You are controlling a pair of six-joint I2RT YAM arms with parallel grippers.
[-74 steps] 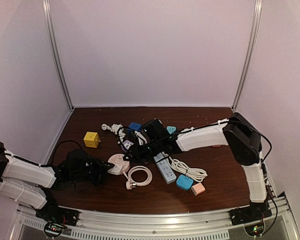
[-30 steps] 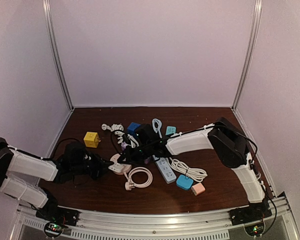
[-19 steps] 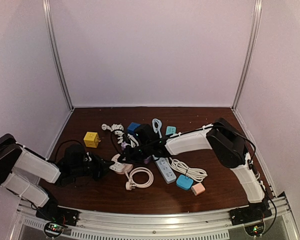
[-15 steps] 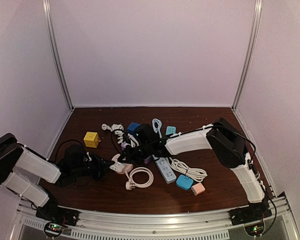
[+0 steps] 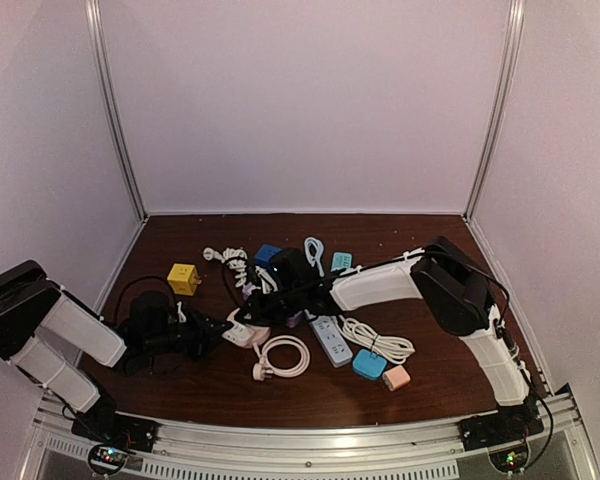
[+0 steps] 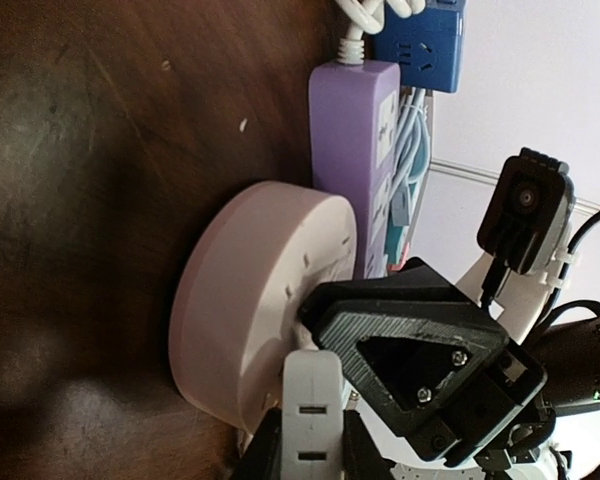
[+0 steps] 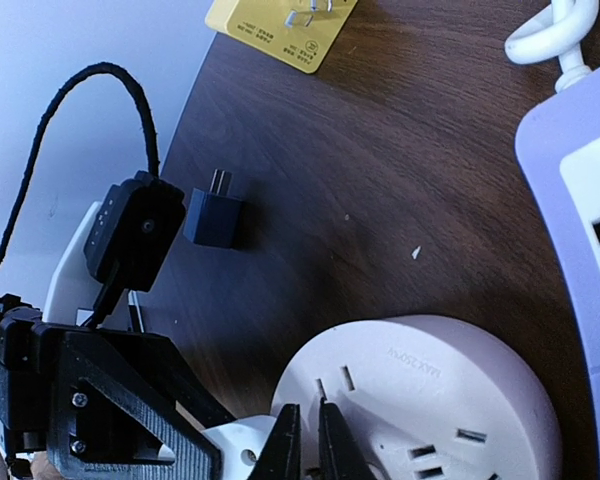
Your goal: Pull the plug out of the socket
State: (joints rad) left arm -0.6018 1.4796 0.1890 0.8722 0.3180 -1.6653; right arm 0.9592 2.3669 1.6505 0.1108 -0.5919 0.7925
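My left gripper will rise off the socket's side, since the plug is still there, then lower to the tabletop beside the yellow cube and release the plug.
A round pale pink socket [image 6: 250,320] lies on the dark wooden table [image 5: 180,385], left of the middle. A white plug [image 6: 312,415] butts against its face, prongs hidden. My left gripper [image 6: 310,450] is shut on that plug from the left side. My right gripper [image 7: 308,445] comes in from the right. Its thin fingers stand almost together with the tips down on the socket [image 7: 430,400], right beside the plug [image 7: 235,445]. In the top view both grippers meet at the socket [image 5: 244,330].
A purple power strip [image 6: 355,140] and a blue adapter [image 6: 420,40] lie just behind the socket. Nearby are a yellow cube [image 5: 183,278], a small black adapter [image 7: 212,215], a coiled white cable [image 5: 280,355], a white power strip [image 5: 330,340] and blue and pink adapters [image 5: 369,364].
The right gripper's fingers have closed almost fully and stayed on the socket. The left arm's upper part has swung up; plug and socket have shifted only slightly.
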